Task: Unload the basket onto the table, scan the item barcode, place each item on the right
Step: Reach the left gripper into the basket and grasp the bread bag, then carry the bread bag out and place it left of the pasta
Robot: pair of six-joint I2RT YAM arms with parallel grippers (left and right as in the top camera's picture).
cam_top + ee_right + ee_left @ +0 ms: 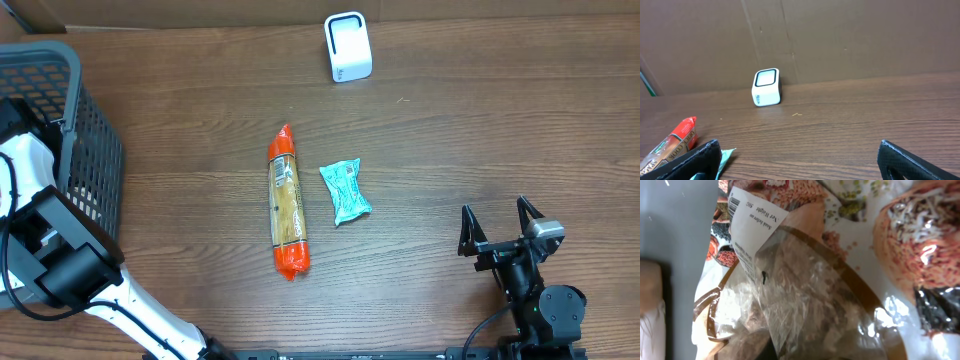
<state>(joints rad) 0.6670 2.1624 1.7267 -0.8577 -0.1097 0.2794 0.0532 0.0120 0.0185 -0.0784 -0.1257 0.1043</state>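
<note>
The left gripper next needs to lift the packet from the basket [95, 150], carry it over and down to the tabletop [244, 222] beside the orange-ended packet, and release it on bare wood.
A clear-windowed packet printed with grains and pulses [840, 255] fills the left wrist view, with a barcode [734, 203] on its white label at the top left. Its film bunches toward the bottom middle, where my left gripper is shut on it; the fingers themselves are hidden. In the overhead view the left arm [60, 265] reaches into the dark basket [95, 150]. The white scanner [347, 46] [766, 87] stands at the table's far edge. My right gripper [498, 222] [799, 146] rests open and empty at the front right.
An orange-ended long packet [287, 200] [672, 142] and a small teal packet [345, 190] [726, 155] lie mid-table. A cardboard wall [840, 40] backs the table behind the scanner.
</note>
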